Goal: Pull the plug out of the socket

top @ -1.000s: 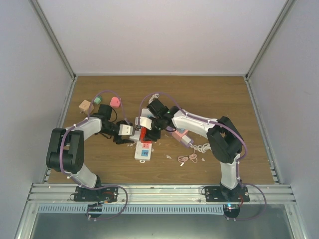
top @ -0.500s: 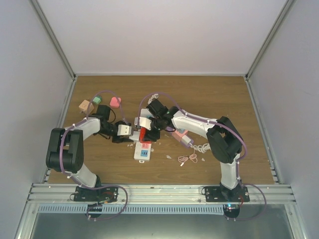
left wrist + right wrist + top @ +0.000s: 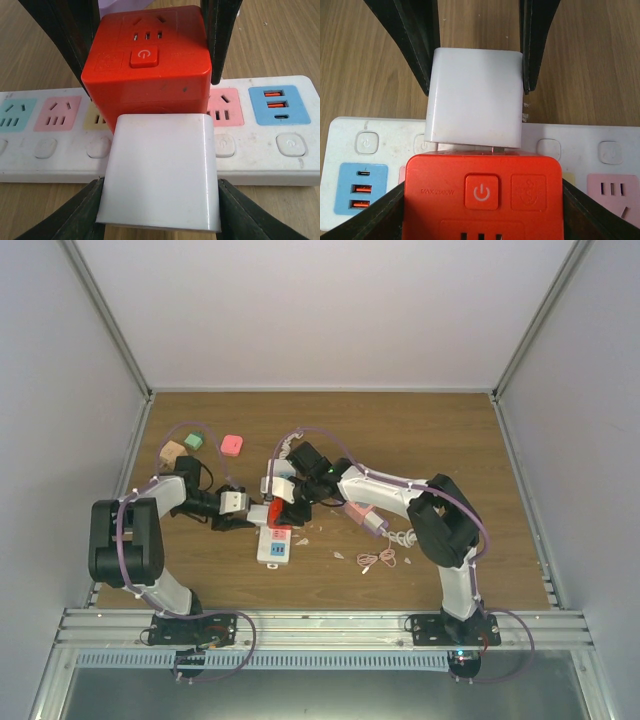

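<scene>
The bare tabletop lies outward beside the pink block, so my left gripper needs to pull the plug off the red cube (image 3: 273, 515), carry it outward, lower it and release it.
A white plug (image 3: 160, 170) sits in the side of a red cube socket (image 3: 147, 60), with a short length of metal prong (image 3: 495, 148) showing between them. The cube stands on a white power strip (image 3: 280, 150). My left gripper (image 3: 160, 212) is shut on the white plug, a finger on each side. My right gripper (image 3: 482, 217) is shut on the red cube (image 3: 482, 195). In the top view the plug (image 3: 234, 502), the cube (image 3: 273, 515) and the strip (image 3: 272, 545) lie left of the table's centre.
Tan (image 3: 172, 452), green (image 3: 193, 441) and pink (image 3: 231, 445) blocks lie at the back left. A pink adapter (image 3: 362, 512), a white coiled cable (image 3: 405, 537) and a thin pink cable (image 3: 378, 560) lie to the right of the strip. Walls enclose the table.
Both grippers, the plug, the red cube and the power strip have shifted together to the left. The grips have not changed.
</scene>
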